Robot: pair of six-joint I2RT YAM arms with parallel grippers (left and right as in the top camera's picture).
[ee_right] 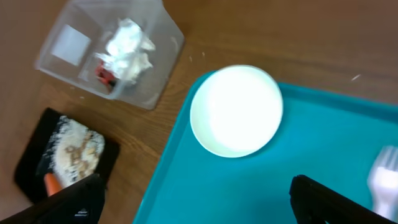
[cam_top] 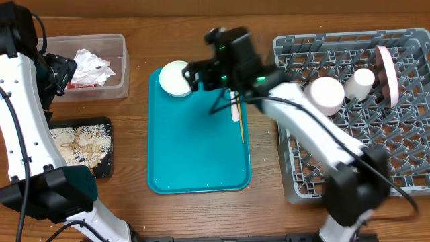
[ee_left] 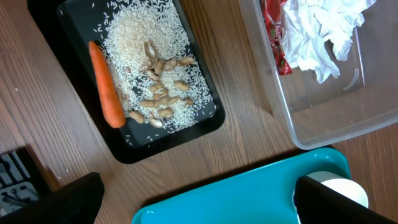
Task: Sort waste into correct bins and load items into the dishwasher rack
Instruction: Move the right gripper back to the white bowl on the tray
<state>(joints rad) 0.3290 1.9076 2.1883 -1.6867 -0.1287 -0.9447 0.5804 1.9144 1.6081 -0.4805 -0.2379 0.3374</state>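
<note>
Next, my right gripper lowers and draws the bowl (cam_top: pixel 176 78) inward from the tray's corner, since the bowl crowds the tray's edge.
A small white bowl (cam_top: pixel 176 78) (ee_right: pixel 236 111) sits at the far left corner of the teal tray (cam_top: pixel 195 154). My right gripper (cam_top: pixel 195 72) (ee_right: pixel 199 199) is open and empty, hovering just right of that bowl. A white fork (cam_top: pixel 235 107) (ee_right: pixel 382 174) and a thin wooden stick (cam_top: pixel 241 124) lie on the tray's right side. My left gripper (cam_top: pixel 57 72) (ee_left: pixel 199 202) is open and empty between the bins. The clear tub (cam_top: pixel 121 64) (ee_left: pixel 323 124) holds crumpled napkins (ee_left: pixel 317 31) and a red wrapper (ee_left: pixel 273 37). The black tray (cam_top: pixel 101 168) (ee_left: pixel 124 146) holds rice, scraps and a carrot (ee_left: pixel 106 84).
The grey dishwasher rack (cam_top: pixel 403 154) at the right holds a white bowl (cam_top: pixel 327 94), a small cup (cam_top: pixel 359 84) and an upright plate (cam_top: pixel 386 74). The right arm reaches across from the rack's front left corner. Bare wooden table lies between the bins and the teal tray.
</note>
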